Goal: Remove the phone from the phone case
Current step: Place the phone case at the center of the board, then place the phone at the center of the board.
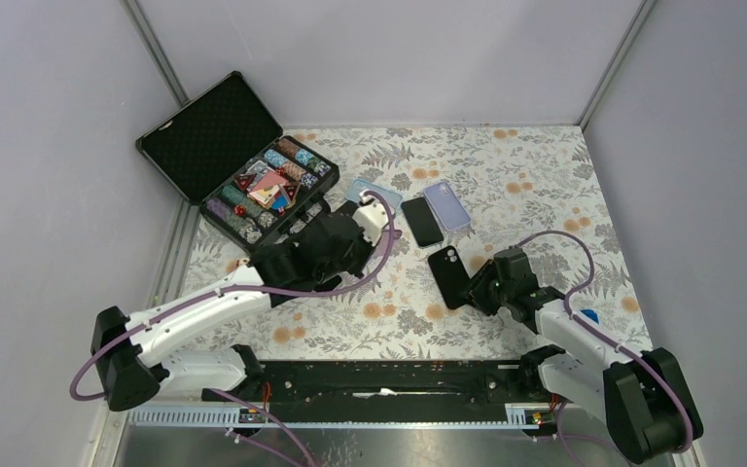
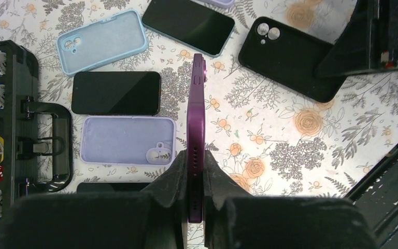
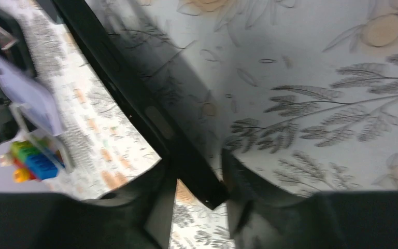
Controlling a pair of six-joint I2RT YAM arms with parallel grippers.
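I will swing my left gripper over, lower the phone and release, since clear table (image 2: 263, 110) beside the black case lies below it and to its right in the top view.
My left gripper (image 2: 196, 179) is shut on a purple phone (image 2: 195, 119) and holds it on edge above the table. In the top view this gripper (image 1: 355, 233) sits left of centre, and the phone cannot be made out there. A black phone case (image 1: 447, 275) with camera holes lies on the floral table; it also shows in the left wrist view (image 2: 285, 57). My right gripper (image 1: 486, 282) is at its right end. In the right wrist view the gripper (image 3: 197, 189) is opening around the corner of the black case (image 3: 150, 116).
An open poker chip case (image 1: 238, 161) stands at the back left. A light blue case (image 2: 102, 41), a black phone (image 2: 116, 92), a lilac case (image 2: 128, 140) and another black phone (image 2: 188, 23) lie beneath my left gripper. A lilac case (image 1: 446, 205) lies at centre back.
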